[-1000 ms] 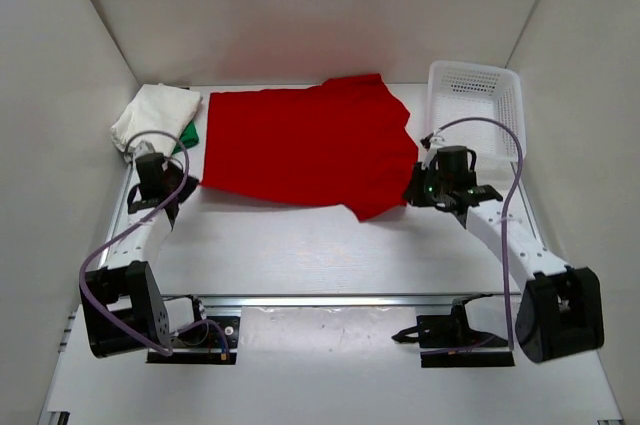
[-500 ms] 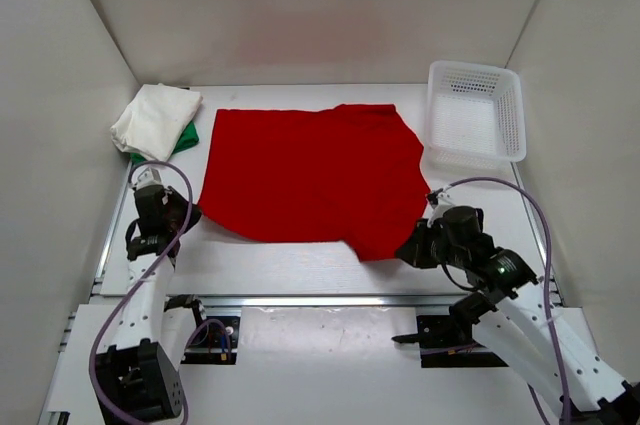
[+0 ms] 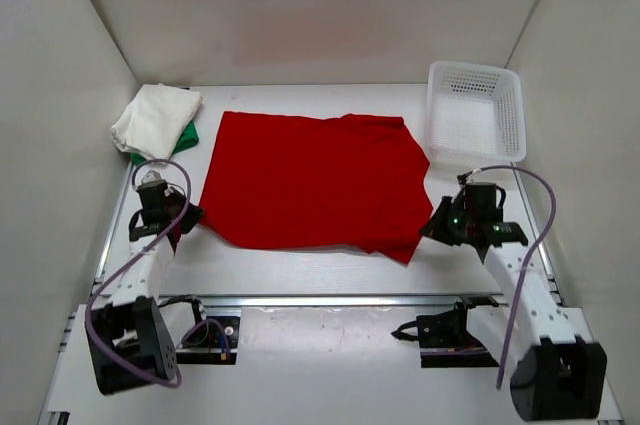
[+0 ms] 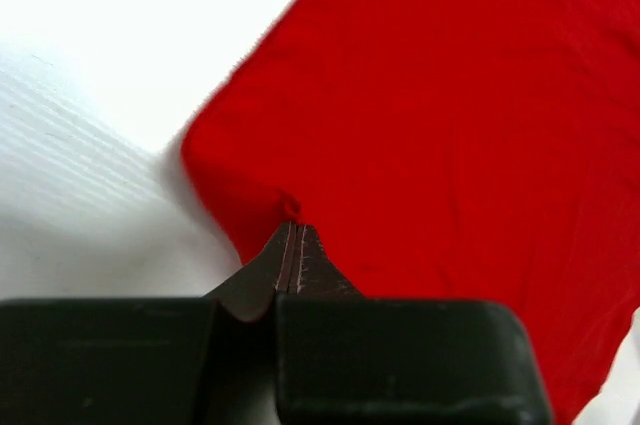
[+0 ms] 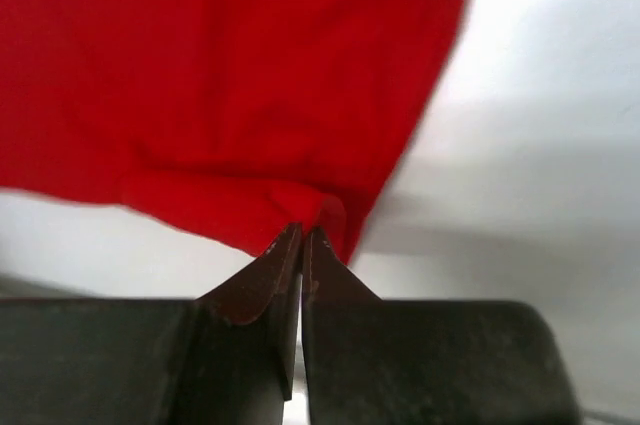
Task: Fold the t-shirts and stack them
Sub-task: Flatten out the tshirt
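My left gripper should take the near corner of the red shirt outward onto the shirt's side edge (image 3: pixel 215 161) near the green t-shirt and let go, because the red shirt is spread out.
The red t-shirt (image 3: pixel 310 180) lies spread across the middle of the table. My left gripper (image 3: pixel 188 217) is shut on its near left corner (image 4: pixel 290 207). My right gripper (image 3: pixel 428 230) is shut on its near right corner (image 5: pixel 325 213); the cloth bunches at both sets of fingertips. At the far left, the off-white t-shirt (image 3: pixel 155 118) sits folded on top of the green t-shirt (image 3: pixel 184 137), of which only an edge shows.
A white mesh basket (image 3: pixel 476 111) stands at the far right, close to the red shirt's far right corner. White walls close in the table on three sides. A metal rail (image 3: pixel 330 298) runs along the near edge.
Both grippers have pulled the red shirt's near edge toward the arms and spread it flatter. The right gripper swung near and then back outward to the right.
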You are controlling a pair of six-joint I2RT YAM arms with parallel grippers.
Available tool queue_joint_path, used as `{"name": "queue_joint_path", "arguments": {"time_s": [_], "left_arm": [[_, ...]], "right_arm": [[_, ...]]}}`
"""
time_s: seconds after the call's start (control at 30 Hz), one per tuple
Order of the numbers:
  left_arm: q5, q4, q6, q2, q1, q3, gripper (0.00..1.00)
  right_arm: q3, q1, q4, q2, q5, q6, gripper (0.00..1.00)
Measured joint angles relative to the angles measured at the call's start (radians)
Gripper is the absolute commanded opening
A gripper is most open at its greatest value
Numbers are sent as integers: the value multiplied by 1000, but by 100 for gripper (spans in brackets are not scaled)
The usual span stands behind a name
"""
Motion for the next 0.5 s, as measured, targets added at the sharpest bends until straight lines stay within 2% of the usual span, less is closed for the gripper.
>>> {"name": "queue_joint_path", "arguments": {"time_s": [0.07, 0.33, 0.5], "left_arm": [[0, 35, -38, 64, -2, 3, 0], [-11, 173, -163, 312, -25, 117, 0], [-14, 192, -191, 367, -16, 203, 0]], "right_arm": [[31, -46, 51, 110, -4, -38, 0], [267, 8, 229, 454, 6, -92, 0], [432, 29, 259, 589, 30, -112, 0]]}}
